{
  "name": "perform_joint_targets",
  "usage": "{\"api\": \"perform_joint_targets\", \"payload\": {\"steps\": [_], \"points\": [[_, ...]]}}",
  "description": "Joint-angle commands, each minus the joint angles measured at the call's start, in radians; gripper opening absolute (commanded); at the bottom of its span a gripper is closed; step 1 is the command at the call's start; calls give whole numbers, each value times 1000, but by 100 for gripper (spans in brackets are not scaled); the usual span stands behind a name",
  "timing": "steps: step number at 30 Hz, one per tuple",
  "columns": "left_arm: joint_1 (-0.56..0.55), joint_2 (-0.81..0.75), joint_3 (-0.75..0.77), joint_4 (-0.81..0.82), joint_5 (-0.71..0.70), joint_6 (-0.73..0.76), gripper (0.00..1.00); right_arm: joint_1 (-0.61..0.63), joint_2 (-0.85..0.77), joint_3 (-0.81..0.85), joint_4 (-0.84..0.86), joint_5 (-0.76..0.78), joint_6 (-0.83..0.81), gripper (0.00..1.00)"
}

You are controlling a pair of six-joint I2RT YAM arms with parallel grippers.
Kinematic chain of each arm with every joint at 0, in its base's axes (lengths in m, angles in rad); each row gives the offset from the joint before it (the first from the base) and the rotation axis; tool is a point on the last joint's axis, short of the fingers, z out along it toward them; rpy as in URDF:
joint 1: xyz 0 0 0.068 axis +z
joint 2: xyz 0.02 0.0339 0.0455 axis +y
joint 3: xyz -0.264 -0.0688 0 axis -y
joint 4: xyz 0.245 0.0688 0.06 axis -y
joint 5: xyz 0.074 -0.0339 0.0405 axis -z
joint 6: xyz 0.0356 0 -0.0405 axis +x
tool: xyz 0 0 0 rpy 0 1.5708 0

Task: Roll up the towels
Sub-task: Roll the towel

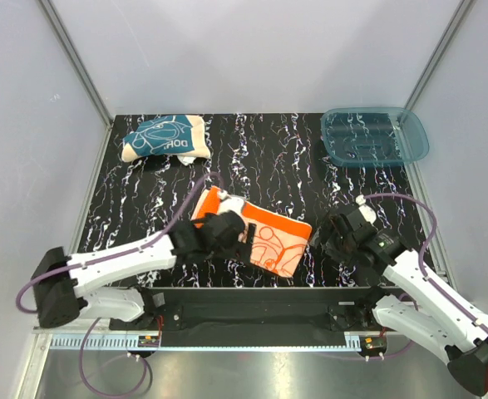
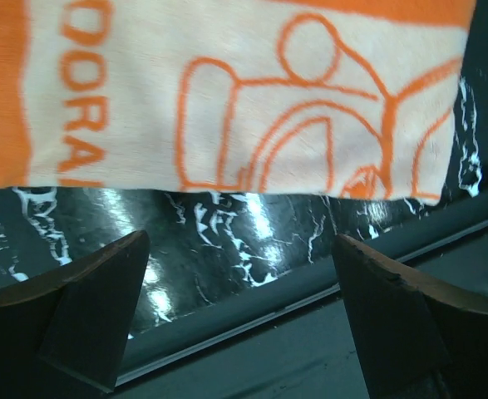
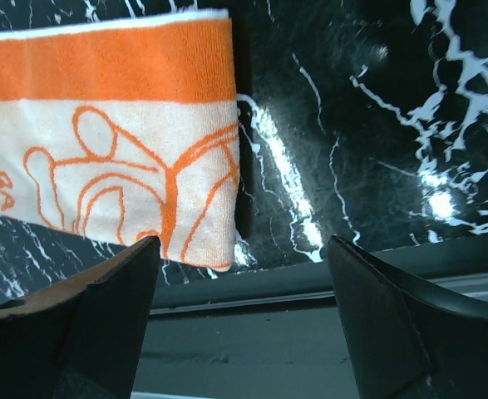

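My left gripper has bare table between its fingers, so I will lower it to the right in the top view, onto the orange towel's near corner [image 1: 288, 273] [image 2: 428, 193] by my right gripper.
The orange towel [image 1: 278, 241] lies folded near the table's front middle, cream side with orange line print facing up. My left gripper [image 1: 231, 235] hangs over its left part, open and empty. In the left wrist view the orange towel [image 2: 252, 100] fills the top, and my left gripper [image 2: 239, 283] is above bare table just beyond its edge. My right gripper [image 1: 337, 238] is just right of the towel's right end, open. The right wrist view shows that end of the orange towel [image 3: 110, 141] up and left of my right gripper [image 3: 239, 283]. The teal towel [image 1: 162, 137] lies bunched at the back left.
A translucent blue plastic tray [image 1: 374, 135] stands at the back right corner. The table's front edge [image 3: 252, 278] runs close under both grippers. Grey walls close in the sides and back.
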Motion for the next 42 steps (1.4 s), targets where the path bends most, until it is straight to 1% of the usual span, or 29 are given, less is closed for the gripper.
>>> {"api": "perform_joint_targets", "payload": {"steps": [1, 2, 3, 5, 6, 10, 12, 16, 18, 21, 22, 28, 29, 31, 33, 38, 40, 42], "points": [[-148, 89, 83, 37, -131, -28, 96, 2, -4, 81, -52, 127, -43, 87], [-178, 113, 103, 31, -149, -22, 94, 1, -9, 101, -55, 147, -48, 87], [-235, 167, 152, 23, -186, -17, 93, -1, -13, 110, -63, 156, -54, 87], [-284, 222, 198, 20, -214, 7, 93, -4, -21, 141, -77, 182, -62, 86], [-324, 279, 225, 20, -237, 18, 91, -5, -27, 149, -89, 190, -62, 86], [-398, 417, 379, 11, -278, 73, 91, -4, -75, 169, -115, 220, -44, 86], [-422, 490, 420, 5, -291, 92, 91, -4, -121, 172, -140, 246, -28, 86], [-442, 581, 491, 13, -292, 113, 89, -5, -197, 180, -201, 300, 19, 86], [-447, 618, 511, 31, -291, 124, 86, -4, -239, 173, -221, 312, 26, 86], [-450, 662, 532, 33, -295, 130, 78, -4, -279, 169, -235, 317, 32, 86], [-449, 673, 536, 34, -297, 128, 77, -4, -293, 166, -230, 306, 27, 86], [-449, 732, 551, 65, -298, 130, 70, -4, -305, 169, -243, 291, 27, 85], [-450, 748, 559, 65, -298, 131, 65, -4, -305, 169, -243, 289, 26, 85], [-450, 765, 577, 60, -305, 130, 61, -4, -303, 169, -247, 283, 26, 85], [-450, 790, 586, 59, -314, 127, 54, -4, -305, 169, -247, 282, 26, 85], [-449, 830, 598, 60, -343, 118, 50, -4, -310, 169, -244, 268, 23, 84], [-449, 847, 600, 43, -375, 99, 47, -4, -308, 169, -244, 262, 21, 84], [-447, 853, 591, 40, -396, 84, 46, -4, -306, 169, -241, 260, 19, 84]]}}
